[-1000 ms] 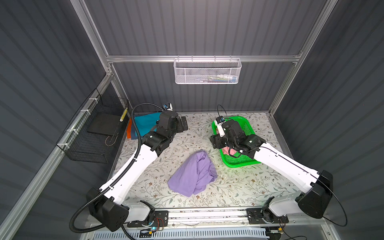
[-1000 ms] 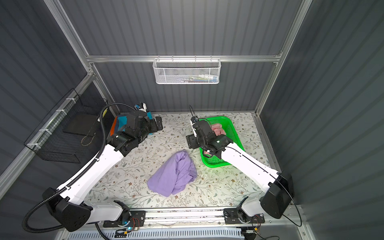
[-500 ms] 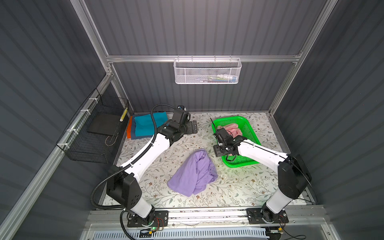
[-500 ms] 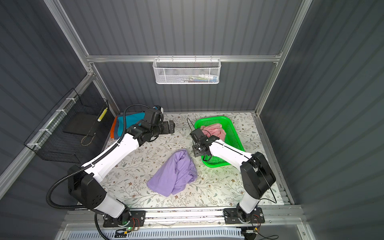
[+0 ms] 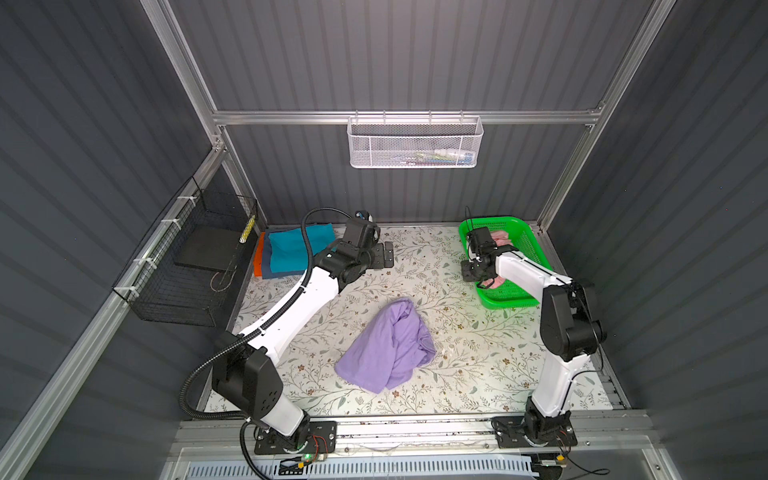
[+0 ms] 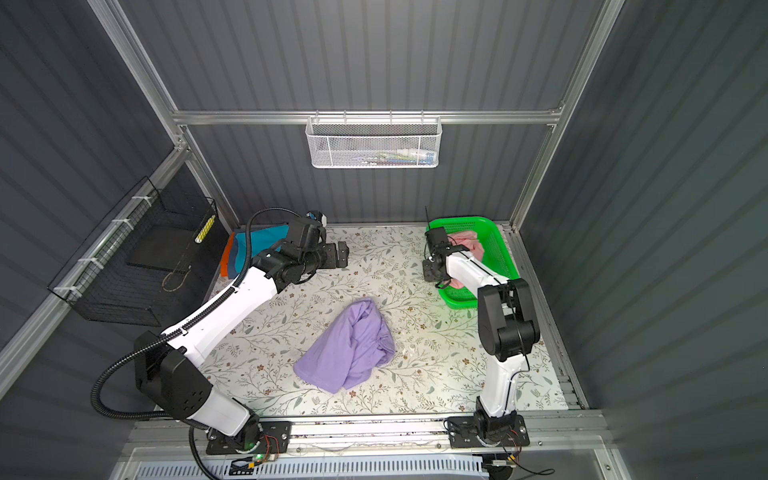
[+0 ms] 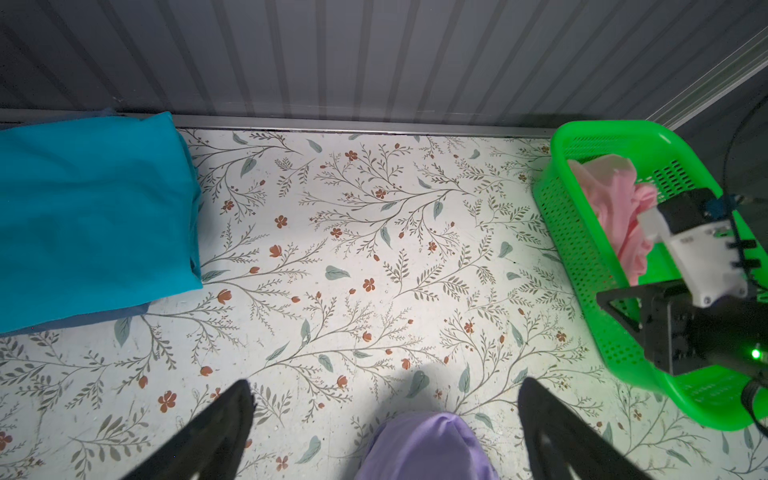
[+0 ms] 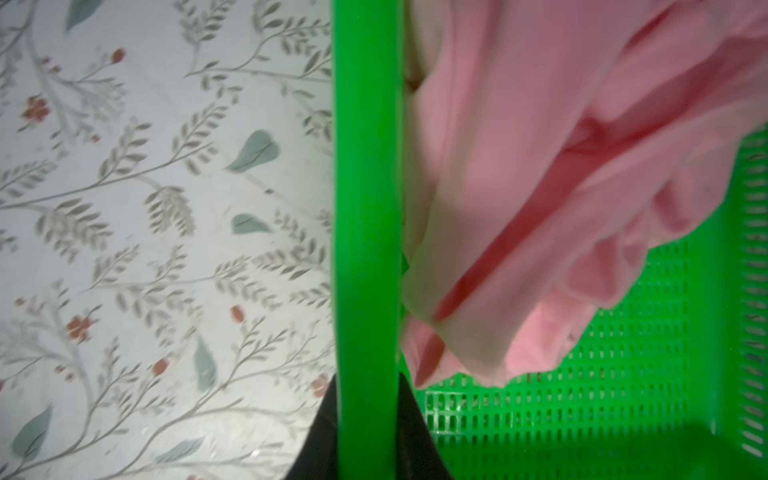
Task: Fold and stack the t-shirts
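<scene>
My right gripper pushes the basket's rim outward toward the back corner beyond the basket next and releases it, giving the lavender t-shirt room.
A crumpled lavender t-shirt lies mid-table. A folded teal t-shirt tops a stack at the back left, with a grey-blue layer and an orange edge beneath. A pink t-shirt lies bunched in the green basket. My right gripper is shut on the basket's left rim, one finger on each side of the wall. My left gripper hovers open and empty beside the stack, above the lavender shirt's far end.
A white wire basket hangs on the back wall. A black wire rack is fixed to the left wall. The table has a floral cover and is enclosed by grey walls on three sides.
My right gripper came down to the basket's left rim and closed on it. My left arm swung away from the stack toward the middle, staying open.
</scene>
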Controlling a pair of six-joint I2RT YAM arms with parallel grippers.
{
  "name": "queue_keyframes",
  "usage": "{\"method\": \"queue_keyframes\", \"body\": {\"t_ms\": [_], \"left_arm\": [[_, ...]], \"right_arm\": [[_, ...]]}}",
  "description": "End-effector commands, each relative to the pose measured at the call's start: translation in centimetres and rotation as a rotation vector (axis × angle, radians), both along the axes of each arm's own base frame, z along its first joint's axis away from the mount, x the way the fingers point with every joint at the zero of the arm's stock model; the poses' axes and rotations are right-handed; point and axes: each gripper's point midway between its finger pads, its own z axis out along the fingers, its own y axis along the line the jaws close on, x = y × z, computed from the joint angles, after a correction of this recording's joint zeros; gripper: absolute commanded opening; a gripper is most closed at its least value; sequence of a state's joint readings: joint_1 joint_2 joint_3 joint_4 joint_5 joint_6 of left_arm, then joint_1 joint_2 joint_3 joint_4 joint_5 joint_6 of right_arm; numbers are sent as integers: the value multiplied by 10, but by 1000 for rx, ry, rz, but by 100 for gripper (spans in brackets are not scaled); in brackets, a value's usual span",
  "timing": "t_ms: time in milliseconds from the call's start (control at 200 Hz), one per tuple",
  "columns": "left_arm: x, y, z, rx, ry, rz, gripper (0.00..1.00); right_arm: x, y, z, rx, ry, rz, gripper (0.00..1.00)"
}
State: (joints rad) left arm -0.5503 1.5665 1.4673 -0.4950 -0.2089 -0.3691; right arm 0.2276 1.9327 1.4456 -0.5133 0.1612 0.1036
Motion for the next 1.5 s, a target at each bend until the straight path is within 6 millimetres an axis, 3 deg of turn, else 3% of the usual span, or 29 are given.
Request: {"method": "queue_keyframes", "body": {"t_ms": [0,345,680,766,861,961,976,1006,1141,1226,1356,1491], "left_arm": [[0,10,-6,42,13,22,100],[3,15,-22,62,57,55,100],[-4,18,-42,73,127,76,100],[-7,18,-46,74,145,77,100],[-11,19,-53,73,166,75,100],[-19,14,-60,69,202,52,100],[-25,16,-74,88,233,47,100],[-31,14,-80,102,252,37,100],[-62,-4,-99,149,311,-43,100],[-83,-13,-111,149,350,-101,100],[-114,-18,-138,163,429,-151,100],[-142,-27,-174,86,529,-183,96]], "right_arm": [[22,-25,4,-15,-19,4,7],[58,-86,-5,-83,-11,10,6],[97,-104,3,-117,-36,34,13],[102,-98,17,-79,-57,30,21],[98,-88,41,-20,-102,10,42],[81,-73,76,57,-177,-32,55],[78,-70,84,66,-192,-38,56],[72,-67,94,81,-215,-49,58],[19,-41,148,175,-330,-93,67],[-18,-19,167,197,-376,-66,68],[-73,27,163,248,-342,52,66],[-136,72,122,395,-186,144,67]]}}
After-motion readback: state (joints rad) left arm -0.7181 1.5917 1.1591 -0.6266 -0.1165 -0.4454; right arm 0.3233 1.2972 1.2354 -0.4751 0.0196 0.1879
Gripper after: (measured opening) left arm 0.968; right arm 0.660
